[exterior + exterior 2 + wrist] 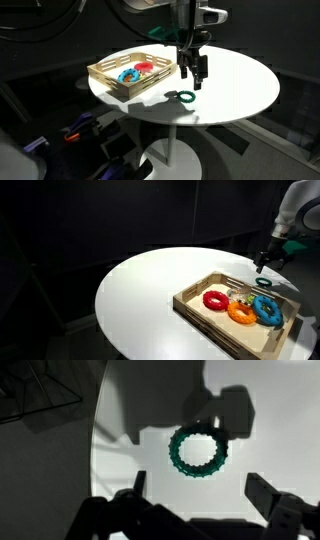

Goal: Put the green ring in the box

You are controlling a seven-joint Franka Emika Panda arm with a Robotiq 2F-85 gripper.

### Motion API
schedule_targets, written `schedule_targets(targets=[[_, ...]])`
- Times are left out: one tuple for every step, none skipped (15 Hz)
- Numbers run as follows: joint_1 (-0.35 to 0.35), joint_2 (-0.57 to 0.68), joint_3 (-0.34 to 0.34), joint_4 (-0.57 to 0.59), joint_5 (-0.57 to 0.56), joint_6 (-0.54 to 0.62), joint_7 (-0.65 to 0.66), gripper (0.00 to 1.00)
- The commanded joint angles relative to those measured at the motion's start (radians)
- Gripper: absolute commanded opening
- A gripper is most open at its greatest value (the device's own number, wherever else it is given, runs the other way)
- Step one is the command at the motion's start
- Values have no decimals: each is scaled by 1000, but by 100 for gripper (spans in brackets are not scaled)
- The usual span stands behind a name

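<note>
My gripper moves down next, and its open fingers go to opposite outer sides of the green ring point(186, 97) point(198, 451).
The green ring point(181, 97) lies flat on the white round table point(235, 85), just outside the wooden box point(103, 73). It also shows in an exterior view point(263, 281) and in the wrist view point(198, 451). My gripper point(192, 78) hangs open above the ring, its fingers apart and empty. In the wrist view the two fingers point(200, 495) stand either side, with the ring just beyond them. The box point(185, 301) holds a red ring point(214, 300), an orange ring point(240, 310) and a blue ring point(267, 309).
The table edge point(96, 450) runs close beside the ring in the wrist view, with dark floor beyond it. The surroundings are dark. Blue and dark items point(80, 130) sit low beside the table's pedestal.
</note>
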Motion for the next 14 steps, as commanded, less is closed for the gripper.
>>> schedule_targets(targets=[[35,63,-31,44,7,19,12,100],[41,76,-38,50,9,19,11,100],[48,87,-44,54,10,19,11,100],[53,98,-49,57,13,19,9,100],[58,107,-53,60,18,19,6,100],[63,114,-57,62,24,20,3,100],[68,121,-61,64,28,19,1,100],[72,126,-64,66,34,19,-1,100],[75,131,-66,67,40,20,-2,100],[78,136,-68,67,43,20,-3,100],[80,139,-69,67,48,20,-5,100],[82,141,-71,68,54,18,-7,100],[84,144,-72,68,60,17,-8,100],[87,145,-74,68,64,16,-8,100]])
